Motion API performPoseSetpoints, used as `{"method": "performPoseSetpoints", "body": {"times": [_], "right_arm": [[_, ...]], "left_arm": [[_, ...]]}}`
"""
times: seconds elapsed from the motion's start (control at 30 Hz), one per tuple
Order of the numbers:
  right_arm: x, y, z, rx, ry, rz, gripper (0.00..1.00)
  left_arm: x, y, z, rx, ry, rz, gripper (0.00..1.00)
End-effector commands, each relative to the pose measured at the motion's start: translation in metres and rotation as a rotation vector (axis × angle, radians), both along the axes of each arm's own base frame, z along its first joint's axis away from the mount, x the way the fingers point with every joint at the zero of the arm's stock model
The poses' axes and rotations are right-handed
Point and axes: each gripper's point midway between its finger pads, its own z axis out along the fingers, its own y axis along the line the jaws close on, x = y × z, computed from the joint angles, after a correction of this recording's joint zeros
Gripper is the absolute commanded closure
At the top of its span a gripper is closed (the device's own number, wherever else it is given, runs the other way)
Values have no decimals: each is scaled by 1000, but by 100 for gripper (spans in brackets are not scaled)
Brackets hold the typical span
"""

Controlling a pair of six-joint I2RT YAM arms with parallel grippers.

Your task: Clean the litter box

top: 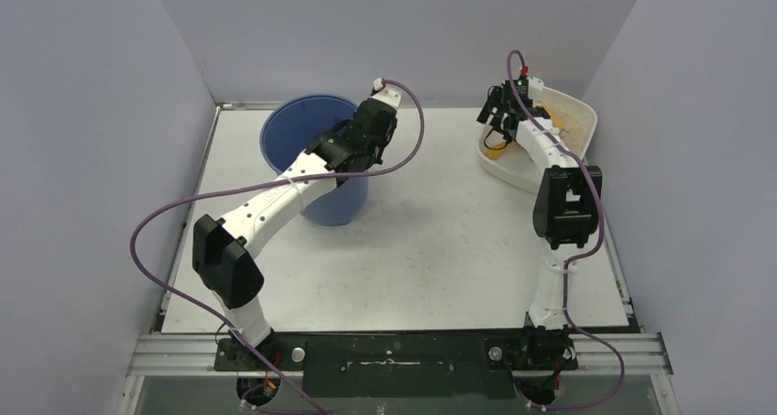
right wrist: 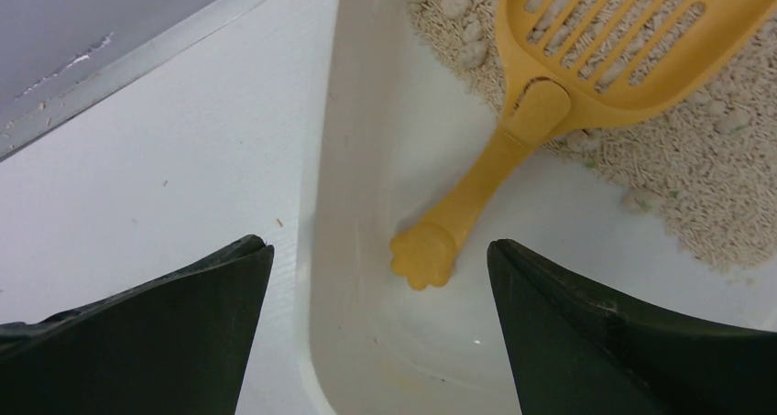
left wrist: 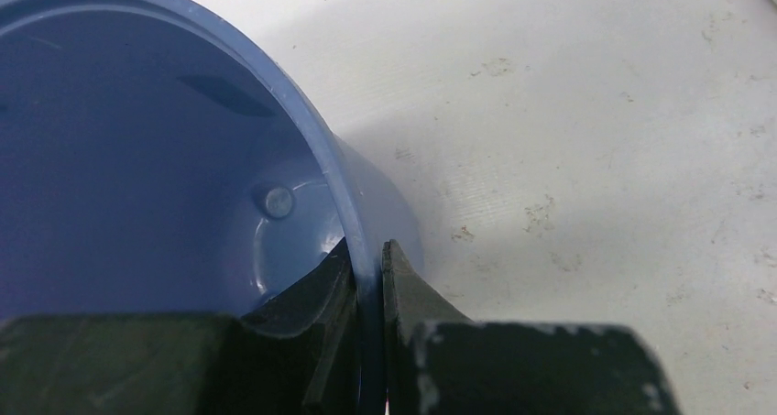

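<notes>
My left gripper slides slightly toward the litter box next, drawing the bucket's rim (left wrist: 367,270) along before it opens.
The litter box (top: 586,114) is a shallow white tray at the back right, with tan granules (right wrist: 705,186) inside. A yellow slotted scoop (right wrist: 559,85) lies in it, head on the granules and paw-shaped handle end on the bare white floor of the tray (right wrist: 385,140). My right gripper (right wrist: 377,246) hangs open just above the tray's near-left corner, and the handle end lies between its fingers, untouched. My left gripper (left wrist: 366,255) is shut on the rim of the tall blue bucket (left wrist: 137,158), one finger inside and one outside. The bucket (top: 311,149) stands at the back centre-left.
The white table top (top: 440,241) between bucket and tray carries small specks of dirt. Grey walls close in the back and both sides. A metal rail (top: 403,351) holding both arm bases runs along the near edge.
</notes>
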Motion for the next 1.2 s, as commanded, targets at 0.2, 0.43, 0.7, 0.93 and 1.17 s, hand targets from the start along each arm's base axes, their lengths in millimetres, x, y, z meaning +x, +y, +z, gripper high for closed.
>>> {"method": "performPoseSetpoints", "body": {"times": [0.2,0.43,0.7,0.93,1.17], "right_arm": [[40,22,10,71,-68,38,10],[47,31,-5,56,-53,30,14],[49,34,-20,49,-33,27,19],[45,42,-31,24,-7,51,32],[37,47,-31,4,1,72,68]], "left_arm": [[-2,-30,29,-39,-79,-26,100],[-4,-29,28,-24,-79,-22,81],[-13,-9,47,-19,-117,26,33],[-38,5,66,-84,-137,12,21],[-65,28,85,-153,-182,8,18]]}}
